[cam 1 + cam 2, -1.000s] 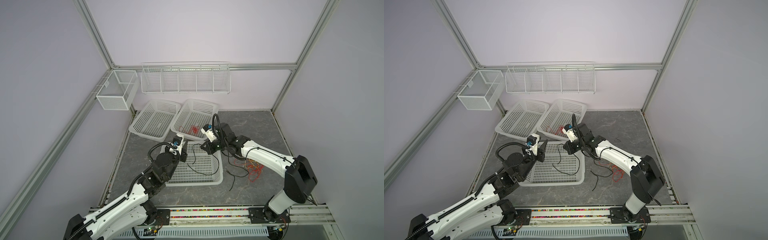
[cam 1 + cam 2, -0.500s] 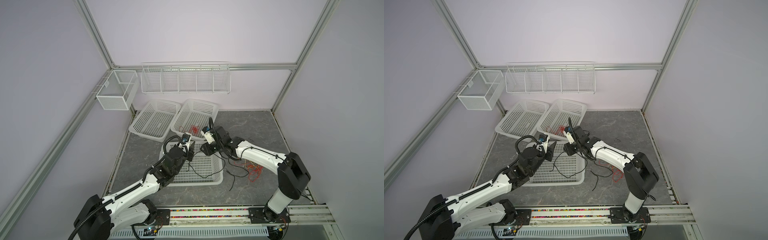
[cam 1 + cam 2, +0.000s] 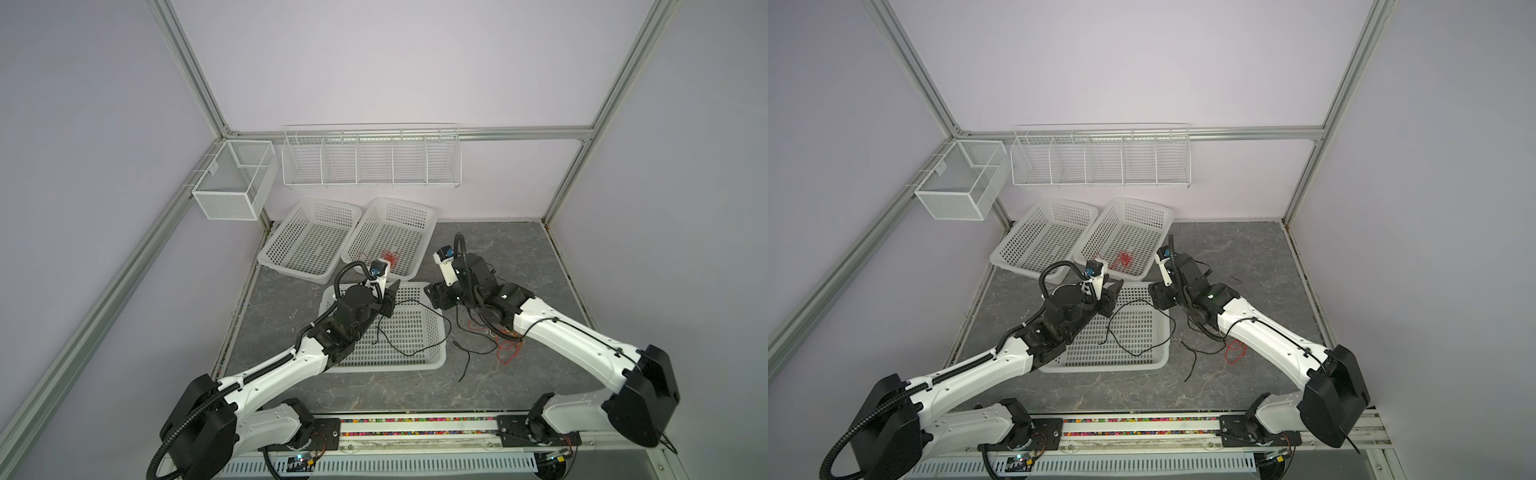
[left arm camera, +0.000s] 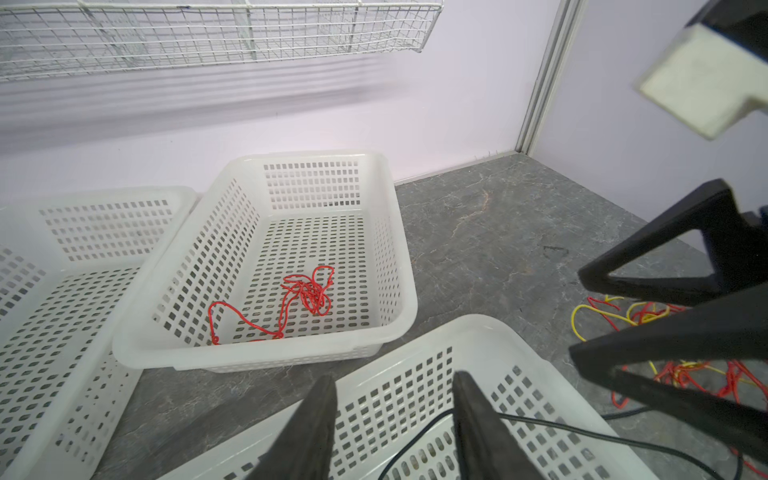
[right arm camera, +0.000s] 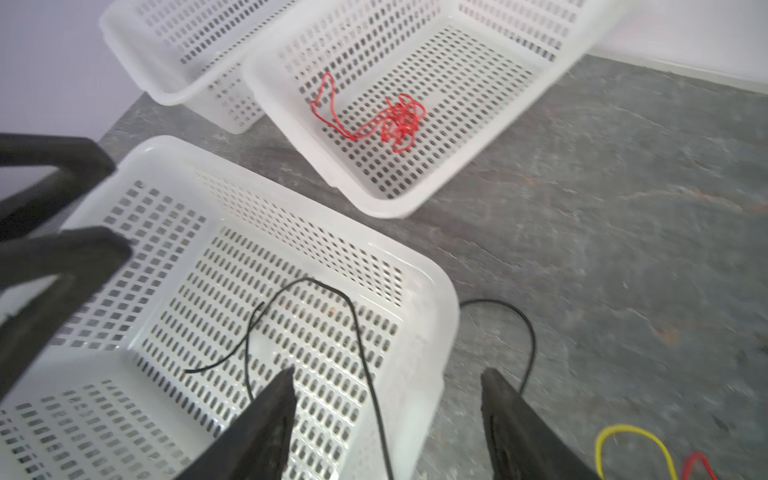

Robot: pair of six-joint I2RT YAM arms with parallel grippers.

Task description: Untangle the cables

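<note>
My right gripper draws back and down onto the thin black cable's bend next. The bend lies below and back from it on open tabletop beside the near basket.
A thin black cable lies looped in the near white basket and bulges just over its right rim; both top views show it. My left gripper hovers open over that basket's far edge, holding nothing. My right gripper stands open above the basket's right rim; the black cable passes below its fingers, unpinched. A tangle of red and yellow cables lies on the table under my right arm. A bunched red cable rests in the back right basket.
An empty white basket sits at the back left, touching the back right one. A wire rack hangs on the back wall and a mesh box on the left rail. Another loose black cable lies beside the near basket.
My right gripper has opened, let go of the black cable and drawn back to the right. The cable has dropped into the near basket. My left gripper has moved right and opened a little wider.
</note>
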